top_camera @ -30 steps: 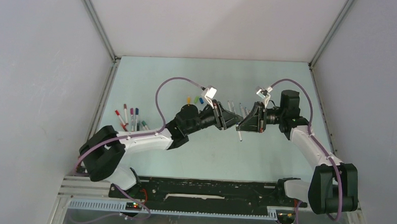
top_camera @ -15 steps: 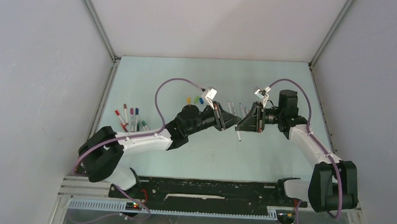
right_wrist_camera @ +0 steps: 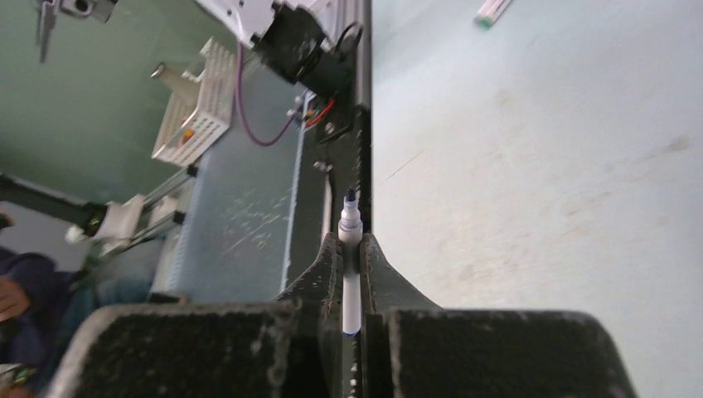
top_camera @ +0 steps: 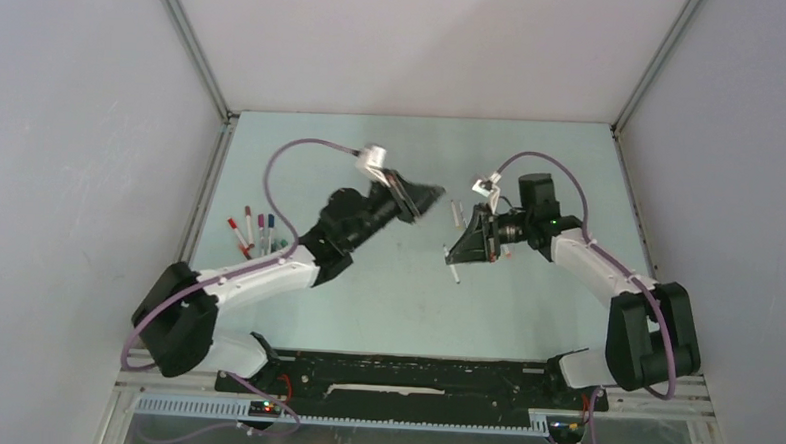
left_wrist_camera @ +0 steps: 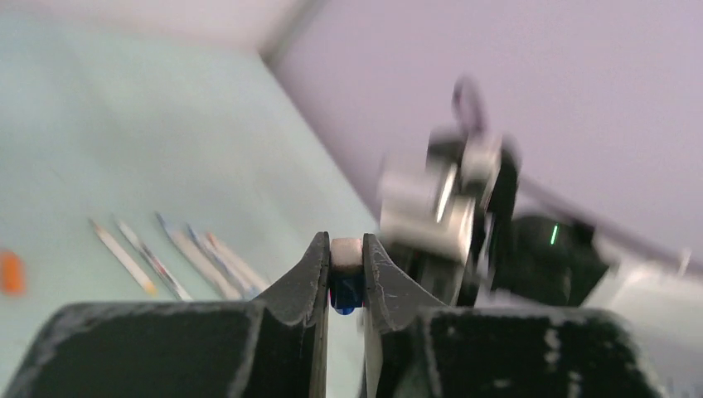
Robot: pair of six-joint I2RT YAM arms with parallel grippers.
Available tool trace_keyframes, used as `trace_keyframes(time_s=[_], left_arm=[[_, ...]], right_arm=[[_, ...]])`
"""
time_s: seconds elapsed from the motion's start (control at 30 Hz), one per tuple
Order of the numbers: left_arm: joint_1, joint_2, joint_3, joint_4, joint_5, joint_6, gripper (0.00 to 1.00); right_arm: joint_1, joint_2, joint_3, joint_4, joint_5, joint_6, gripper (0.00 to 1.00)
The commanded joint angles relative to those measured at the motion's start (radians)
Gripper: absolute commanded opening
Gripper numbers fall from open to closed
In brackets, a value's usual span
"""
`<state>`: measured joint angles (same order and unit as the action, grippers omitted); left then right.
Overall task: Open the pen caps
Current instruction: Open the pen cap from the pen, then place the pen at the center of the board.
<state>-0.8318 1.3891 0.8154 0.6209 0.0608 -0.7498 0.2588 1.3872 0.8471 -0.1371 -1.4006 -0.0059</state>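
Observation:
The pen's dark-blue tip is already uncovered. I need to move my right gripper to the right in the top view, then tilt it down beside the white bodies of the uncapped pens.
The overhead view shows my left gripper [top_camera: 430,195] raised over the middle of the table, apart from the right one. The left wrist view has that gripper [left_wrist_camera: 346,243] shut on a short blue pen cap [left_wrist_camera: 346,286] with a pale end. My right gripper [top_camera: 457,256] is shut on a white pen barrel [right_wrist_camera: 351,286] whose bare dark-blue tip [right_wrist_camera: 351,197] sticks out past the fingertips. An orange cap [left_wrist_camera: 10,272] lies on the table at the left. Other caps are hidden behind the left arm in the overhead view.
Several capped pens [top_camera: 253,232] lie in a row near the left wall. Several uncapped white barrels [left_wrist_camera: 178,257] lie on the table behind the grippers, a few visible overhead [top_camera: 456,214]. A green-tipped pen [right_wrist_camera: 495,9] lies farther off. The table's near edge has a black rail [top_camera: 412,388].
My left gripper closed on the blue cap, pulled it off the pen and swung back and left. The right gripper shifted left with the bare barrel.

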Motion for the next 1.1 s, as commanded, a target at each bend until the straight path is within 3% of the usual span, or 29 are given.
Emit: trace_keyframes(time_s=[0.0, 0.1, 0.23, 0.37, 0.47, 0.6, 1.07], left_arm=[[0.098, -0.123, 0.036, 0.198, -0.189, 0.038, 0.0], [0.113, -0.156, 0.004, 0.213, -0.198, 0.043, 0.0], [0.148, -0.179, -0.033, 0.167, -0.149, 0.02, 0.0], [0.176, -0.188, -0.042, -0.043, -0.07, 0.0, 0.0], [0.179, -0.188, -0.049, -0.208, -0.02, 0.016, 0.0], [0.179, -0.202, -0.104, -0.295, 0.037, 0.04, 0.0], [0.179, -0.254, -0.265, -0.271, 0.084, 0.061, 0.0]], right_arm=[[0.051, 0.04, 0.012, -0.168, -0.007, -0.089, 0.0], [0.051, 0.04, 0.019, -0.164, -0.002, -0.084, 0.0], [0.015, 0.022, 0.084, -0.339, 0.093, -0.242, 0.0], [-0.042, -0.026, 0.095, -0.366, 0.372, -0.278, 0.0], [-0.098, -0.015, 0.089, -0.311, 0.613, -0.213, 0.0], [-0.182, 0.03, 0.094, -0.276, 0.79, -0.184, 0.0], [-0.288, 0.258, 0.203, -0.323, 0.979, -0.223, 0.02]])
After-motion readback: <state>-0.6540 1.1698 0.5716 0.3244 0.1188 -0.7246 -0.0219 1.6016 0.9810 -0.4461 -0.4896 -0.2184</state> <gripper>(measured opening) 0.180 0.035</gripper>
